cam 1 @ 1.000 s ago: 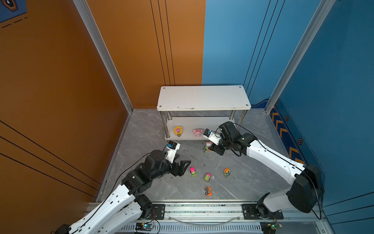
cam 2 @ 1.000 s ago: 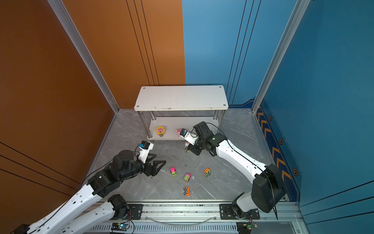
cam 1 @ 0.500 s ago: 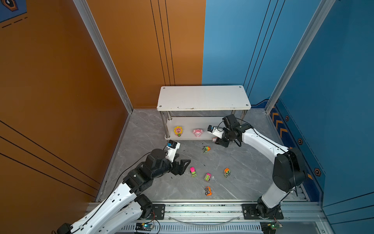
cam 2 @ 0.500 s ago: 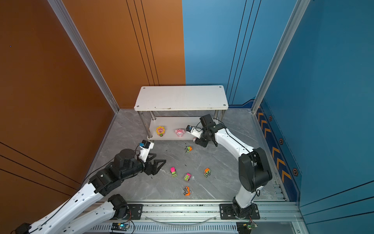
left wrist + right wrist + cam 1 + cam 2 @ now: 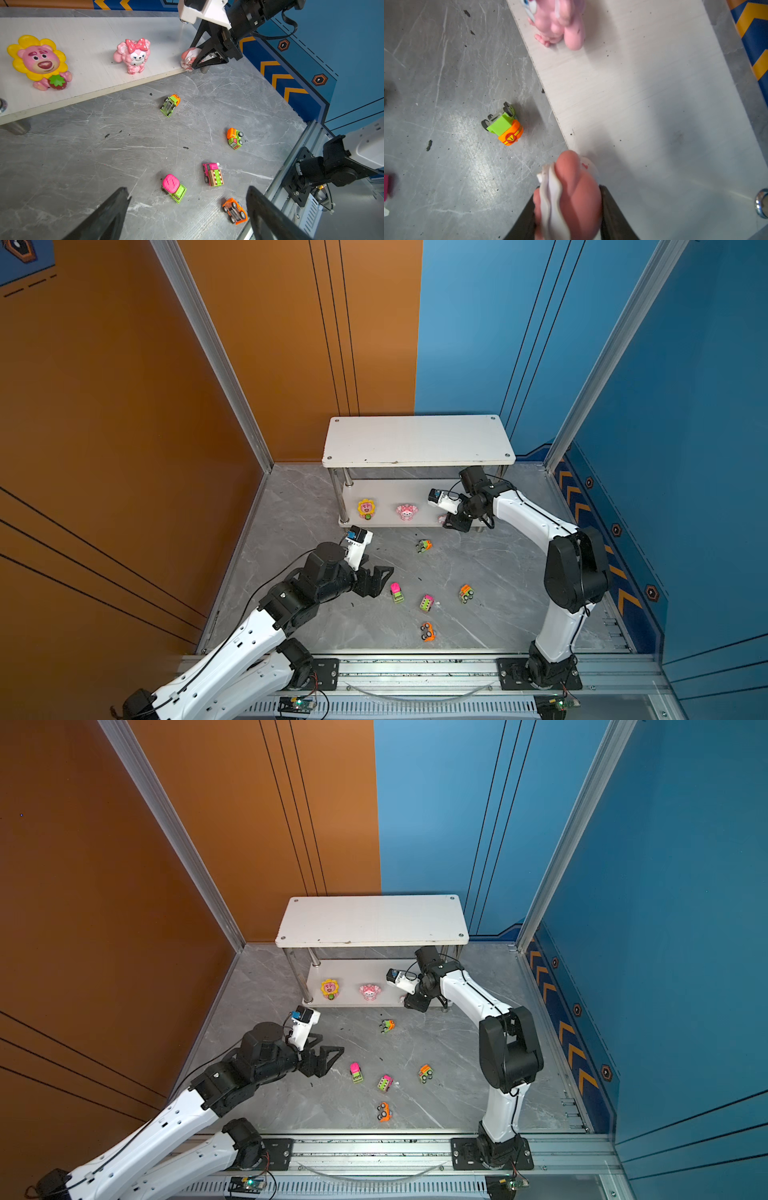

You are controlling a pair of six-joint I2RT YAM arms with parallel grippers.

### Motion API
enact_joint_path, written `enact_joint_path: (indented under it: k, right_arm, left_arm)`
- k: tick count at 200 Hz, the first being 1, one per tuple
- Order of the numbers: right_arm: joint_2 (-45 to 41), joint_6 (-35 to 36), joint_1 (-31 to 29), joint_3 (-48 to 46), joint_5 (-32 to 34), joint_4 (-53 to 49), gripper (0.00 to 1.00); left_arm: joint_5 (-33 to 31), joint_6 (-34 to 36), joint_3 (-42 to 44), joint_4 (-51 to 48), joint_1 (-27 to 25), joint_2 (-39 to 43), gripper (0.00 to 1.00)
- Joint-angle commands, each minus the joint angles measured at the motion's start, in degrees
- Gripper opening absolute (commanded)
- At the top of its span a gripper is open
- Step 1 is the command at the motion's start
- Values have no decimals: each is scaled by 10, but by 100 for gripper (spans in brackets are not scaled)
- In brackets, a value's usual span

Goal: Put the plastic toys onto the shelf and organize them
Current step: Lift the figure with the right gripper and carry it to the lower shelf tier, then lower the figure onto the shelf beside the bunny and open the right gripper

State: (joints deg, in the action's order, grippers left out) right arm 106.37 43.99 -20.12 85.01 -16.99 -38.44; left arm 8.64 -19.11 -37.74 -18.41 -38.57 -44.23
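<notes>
The third pink-and-white figurine still sticks out over the shelf's front edge, so the right gripper should next carry it outward onto the lower board's front part and let it go there.
The shelf stands at the back; a sunflower bear figurine and a pink bow figurine sit on its lower board. My right gripper is shut on a third pink-and-white figurine, held at that board's front right corner. My left gripper hangs open and empty over the floor, just left of a pink-and-green truck. Another pink-and-green truck, an orange car, an orange-and-green car and a green-and-orange car lie loose on the floor.
The grey marble floor is walled by orange panels on the left and blue ones on the right. A metal rail with both arm bases runs along the front. Chrome posts carry the shelf boards.
My right arm has swung toward the shelf's right end, carrying the figurine to the lower board's corner. My left gripper has stayed just as open and in place.
</notes>
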Motion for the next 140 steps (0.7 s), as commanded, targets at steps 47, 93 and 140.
enact_joint_path:
  k: [47,93,140]
  right_arm:
    - [20,2,10,32,-20,-9,0]
    - [20,-8,12,27,-19,20,0]
    - [19,-36,16,18,-14,57,0]
  left_arm:
    - [20,-6,-11,23,6,-23,90]
    - [21,-12,-4,27,6,-27,90]
    - [20,-13,-2,27,6,-24,90]
